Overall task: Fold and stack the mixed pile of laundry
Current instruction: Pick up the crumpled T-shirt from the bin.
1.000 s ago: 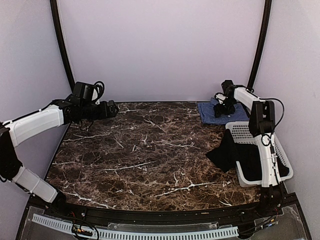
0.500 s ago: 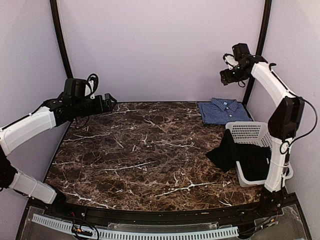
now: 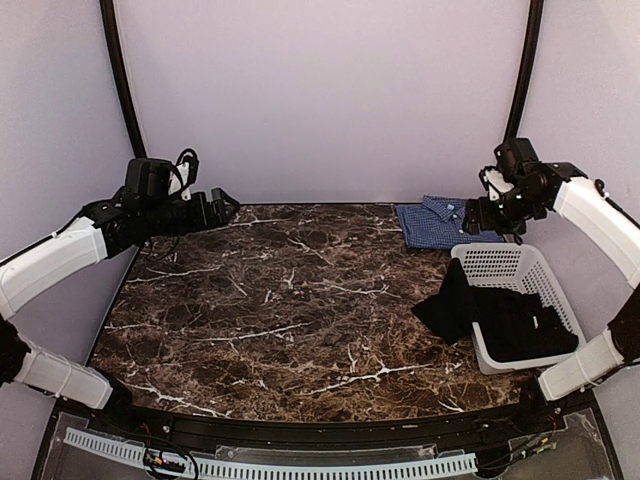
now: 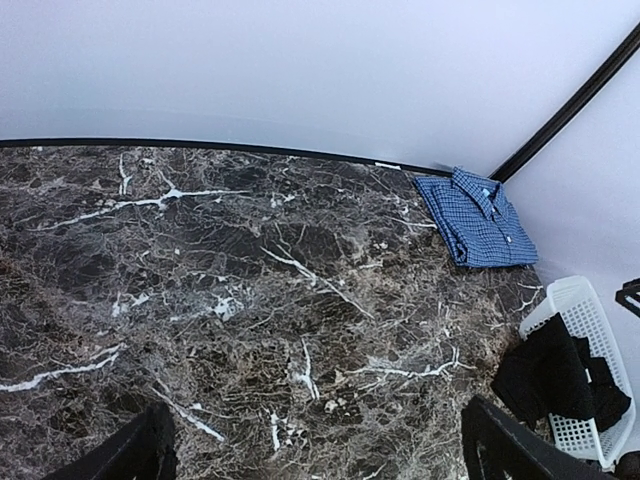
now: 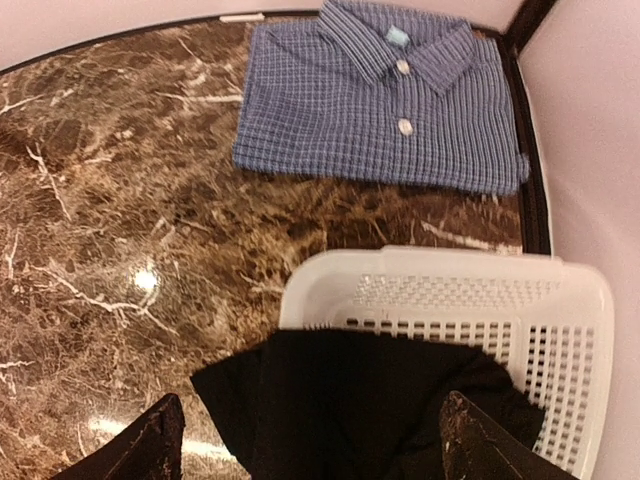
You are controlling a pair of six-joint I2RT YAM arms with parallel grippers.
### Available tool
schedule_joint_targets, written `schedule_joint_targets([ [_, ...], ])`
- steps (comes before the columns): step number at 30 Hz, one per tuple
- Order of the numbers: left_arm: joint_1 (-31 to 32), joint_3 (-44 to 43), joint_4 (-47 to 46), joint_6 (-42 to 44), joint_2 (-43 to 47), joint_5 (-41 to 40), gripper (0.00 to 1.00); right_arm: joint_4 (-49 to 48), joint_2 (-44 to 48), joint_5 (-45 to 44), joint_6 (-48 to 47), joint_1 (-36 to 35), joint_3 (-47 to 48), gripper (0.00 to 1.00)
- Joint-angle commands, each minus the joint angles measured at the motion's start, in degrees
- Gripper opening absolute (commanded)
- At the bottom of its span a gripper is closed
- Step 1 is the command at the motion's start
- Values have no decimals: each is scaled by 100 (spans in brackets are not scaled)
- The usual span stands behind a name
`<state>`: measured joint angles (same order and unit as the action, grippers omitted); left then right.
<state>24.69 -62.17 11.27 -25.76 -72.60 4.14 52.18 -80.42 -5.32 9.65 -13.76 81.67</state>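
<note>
The black garment's far part (image 3: 515,299) (image 5: 468,378) inside the basket lies below and back from my right gripper, so next my right gripper will move down and back onto it.
The blue-and-white checked shirt (image 3: 440,222) lies folded flat, collar up, in the table's back right corner; it also shows as the shirt (image 4: 478,220) and shirt (image 5: 385,95). The black garment (image 3: 490,315) sits crumpled in the white basket (image 3: 505,262), one part draped over its left rim onto the table; the wrist views show this black garment (image 5: 350,400) and garment (image 4: 555,375) too. My right gripper (image 3: 478,218) hovers open over the basket's far end and the shirt's edge, holding nothing (image 5: 315,440). My left gripper (image 3: 222,208) hangs open above the back left of the table (image 4: 315,445).
The white perforated basket (image 5: 450,265) stands at the table's right edge, near the right arm's base. Black frame poles (image 3: 520,90) rise at both back corners. The dark marble table (image 3: 300,300) reaches to the pale back wall.
The right arm left the shirt, rose high by the back right pole, then came over the basket's far end. Its jaws opened wider. The left arm barely shifted.
</note>
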Motion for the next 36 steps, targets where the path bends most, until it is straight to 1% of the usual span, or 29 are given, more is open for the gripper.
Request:
schedule_joint_targets([
  [1,105,184,-66,-92,233,14,99,54,344,-204,921,423,-902,85],
  [5,115,185,-120,-115,242,-43,99,-74,357,-145,1672,989,-1752,85],
  [8,115,163,-151,-130,223,-25,99,-268,161,-186,1908,1314,-2202,85],
  [10,115,180,-228,-128,216,-1,99,-379,-13,-233,1942,1687,-2339,85],
  [14,115,313,-456,-218,193,105,99,-557,-525,-308,1798,2059,-2287,85],
  [19,115,364,-479,-222,149,-18,99,-663,-1186,-395,1614,2258,-2093,85],
  [21,115,391,-491,-200,168,-80,99,-745,-1423,-239,1543,2348,-2102,84],
  [23,115,410,-516,-183,187,-115,99,-840,-1612,23,1498,2386,-2147,81],
  [25,115,416,-520,-162,194,-168,99,-993,-1695,173,1464,2395,-2276,75],
  [27,115,400,-487,-154,182,-224,99,-1078,-1691,283,1409,2395,-2346,63],
  [28,113,386,-468,-151,174,-244,99,-1082,-1646,365,1380,2400,-2346,50],
  [30,115,360,-412,-141,168,-292,99,-1011,-1392,499,1354,2457,-2282,11],
  [31,115,362,-383,-140,178,-333,99,-957,-1186,688,1340,2475,-2209,0],
  [33,109,363,-350,-144,195,-345,99,-816,-696,794,1326,2483,-1967,0],
  [36,107,371,-330,-184,226,-353,99,-463,-12,927,1089,2483,-1302,0],
])
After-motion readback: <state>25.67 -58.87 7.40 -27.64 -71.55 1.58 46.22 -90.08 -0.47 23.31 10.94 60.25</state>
